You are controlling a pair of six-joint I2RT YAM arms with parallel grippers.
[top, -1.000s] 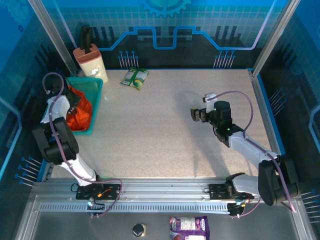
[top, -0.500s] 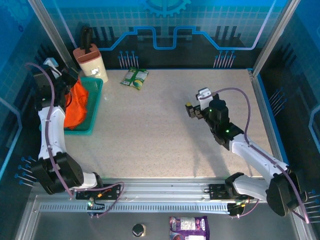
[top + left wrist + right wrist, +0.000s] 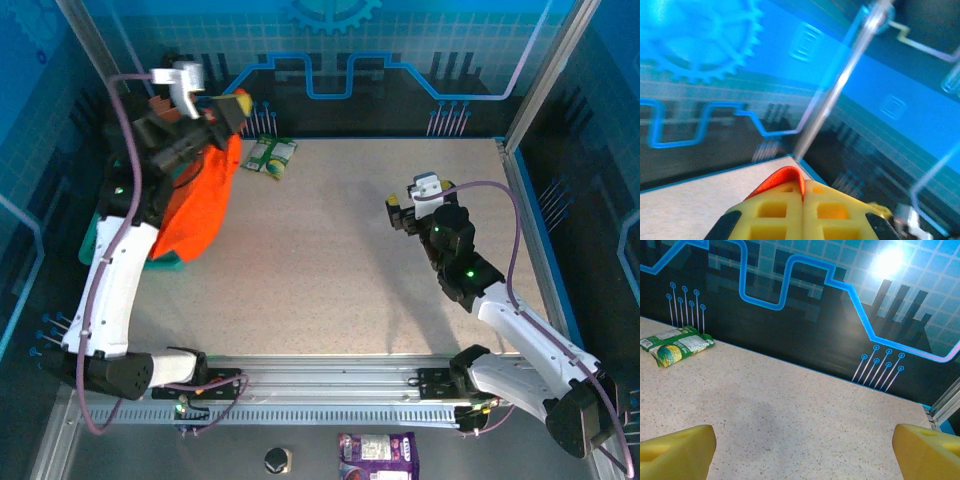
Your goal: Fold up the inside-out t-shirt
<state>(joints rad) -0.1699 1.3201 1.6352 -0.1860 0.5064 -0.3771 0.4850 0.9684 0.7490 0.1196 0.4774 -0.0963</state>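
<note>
My left gripper swings away from the teal basket (image 3: 165, 262) next, then down over the table's middle, where the shirt has room to spread.
The orange-red inside-out t-shirt (image 3: 200, 205) hangs in the air at the table's left, its lower part draped over the teal basket (image 3: 165, 262). My left gripper (image 3: 236, 108) is raised high and shut on the shirt's top edge. In the left wrist view a fold of the t-shirt (image 3: 781, 181) sticks out between the closed yellow fingers (image 3: 775, 210). My right gripper (image 3: 398, 212) hovers over the table's right half, open, with bare tabletop between its fingertips (image 3: 677, 450).
A green snack packet (image 3: 270, 154) lies near the back wall, also seen as the green packet (image 3: 676, 343) in the right wrist view. The enclosure frame posts (image 3: 545, 75) stand at the back corners. A purple packet (image 3: 377, 452) lies in front of the rail.
The left arm has lifted the t-shirt up out of the basket and swung it rightward. The right gripper has shifted slightly right and turned.
</note>
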